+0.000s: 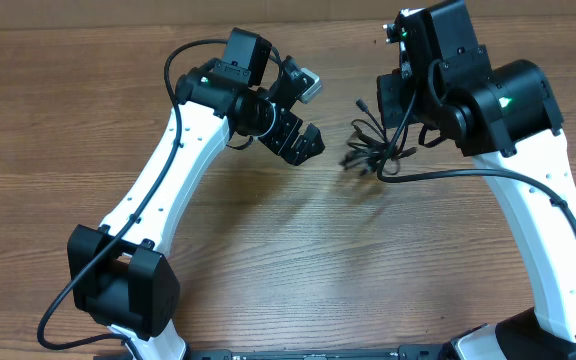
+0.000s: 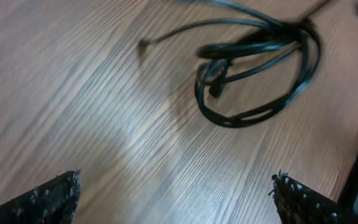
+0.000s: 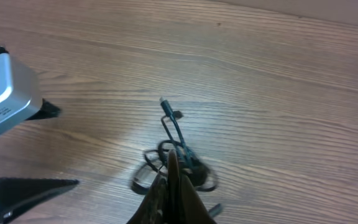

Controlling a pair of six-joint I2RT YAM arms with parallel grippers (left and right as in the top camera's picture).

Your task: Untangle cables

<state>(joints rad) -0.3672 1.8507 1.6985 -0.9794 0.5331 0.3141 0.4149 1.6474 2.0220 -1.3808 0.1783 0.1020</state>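
Observation:
The strands will go left in the overhead view next, and my right gripper will release them on bare wood between the grippers.
The cables (image 1: pixel 371 148) hang as one small black tangle from my right gripper above the wooden table, between the two arms. In the left wrist view the cables (image 2: pixel 253 74) form loose loops ahead of my left gripper (image 2: pixel 176 183), which is wide open with bare wood between its fingertips (image 2: pixel 67 186). Overhead, the left gripper (image 1: pixel 308 112) hovers to the left of the tangle, apart from it. My right gripper (image 3: pixel 171 165) is shut, its tips right over the cables (image 3: pixel 174 132). A strand is pinched. One plug end (image 3: pixel 163 102) sticks out beyond the tangle.
The left arm's silver wrist camera (image 3: pixel 5 93) and a black finger (image 3: pixel 30 186) show at the left of the right wrist view. A thick black robot wire (image 1: pixel 468 172) runs along the right arm. The wooden table (image 1: pixel 298 260) stretches toward the near edge.

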